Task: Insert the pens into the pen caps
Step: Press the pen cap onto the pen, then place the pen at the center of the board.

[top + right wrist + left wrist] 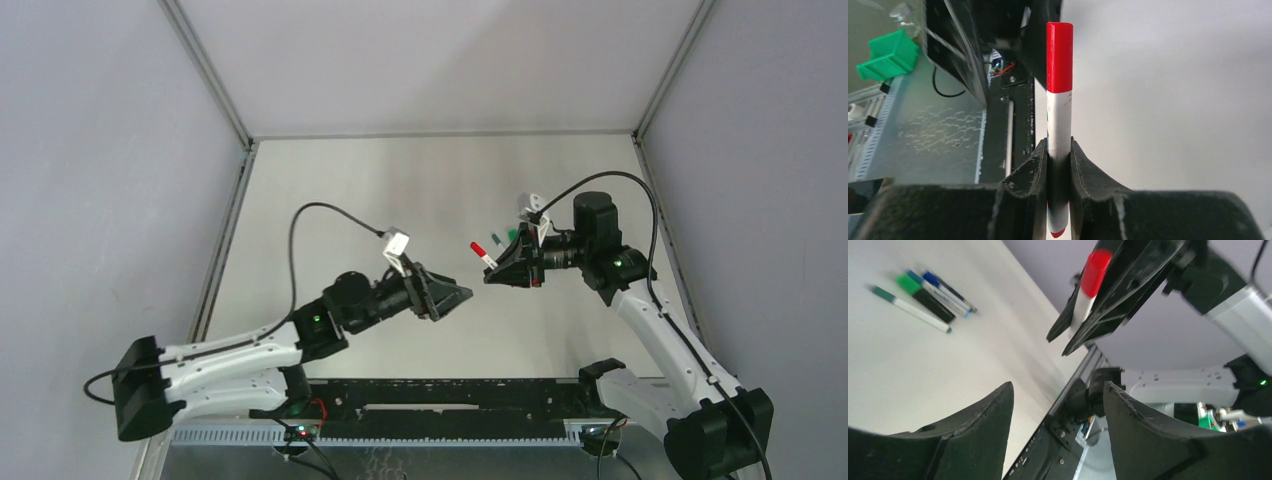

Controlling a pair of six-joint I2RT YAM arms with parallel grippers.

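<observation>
The right gripper turns downward and lowers next to release the pen on the tabletop beside the green-ended white pen, since that place lies below it.
My right gripper [1059, 150] is shut on a white-barrelled pen [1059, 117] with a red cap [1059, 57] on its far end, held in the air above the table. In the top view this pen [481, 252] sticks out of the right gripper [492, 272] toward the back left. The left gripper [1058, 386] is open and empty, a short way from the pen's red end [1095, 271]. Several other pens lie together on the table: a white one with green ends [910, 309], a black-barrelled one with a green cap [923, 295], and blue ones [945, 291].
The loose pens show as small green specks [505, 236] behind the right gripper. A black rail [440, 395] runs along the table's near edge. A green bin [889, 55] sits off the table. Grey walls enclose the left, right and back.
</observation>
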